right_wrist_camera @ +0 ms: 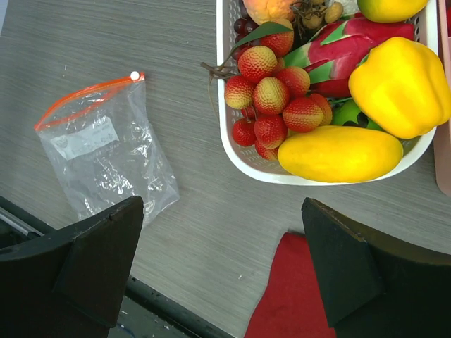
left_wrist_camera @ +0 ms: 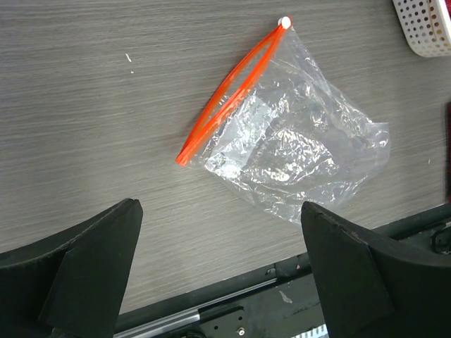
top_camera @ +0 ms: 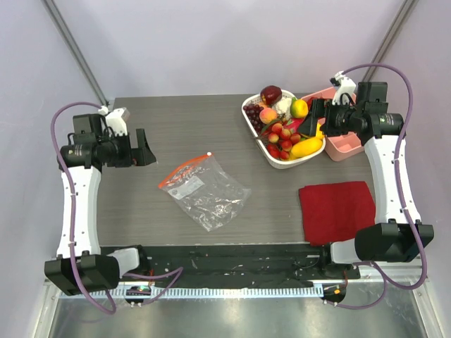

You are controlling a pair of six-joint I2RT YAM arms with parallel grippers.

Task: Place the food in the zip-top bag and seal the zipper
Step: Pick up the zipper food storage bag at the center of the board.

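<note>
My left gripper lowers toward the right in the top view next, onto the near end of the zipper's label-side piece (top_camera: 164, 184) (left_wrist_camera: 190, 151), because the orange-red zipper gapes slightly.
The clear zip-top bag (top_camera: 206, 190) lies flat and empty at the table's middle, also in the left wrist view (left_wrist_camera: 289, 151) and the right wrist view (right_wrist_camera: 106, 158). Its orange-red zipper (top_camera: 183, 170) gapes slightly, with a white tip (left_wrist_camera: 284, 22) at the far end. The food sits in a white basket (top_camera: 248, 120): yellow mango (right_wrist_camera: 340, 153), yellow pepper (right_wrist_camera: 400, 84), red lychees (right_wrist_camera: 271, 98), orange peach (top_camera: 268, 115). My left gripper (top_camera: 148, 148) is open and empty, left of the bag. My right gripper (top_camera: 308, 125) is open and empty, above the basket's right side.
A pink compartment tray (top_camera: 342, 144) stands right of the basket. A red folded cloth (top_camera: 337, 210) lies at the front right, also in the right wrist view (right_wrist_camera: 292, 299). The table's black front rail (top_camera: 232, 257) runs along the near edge.
</note>
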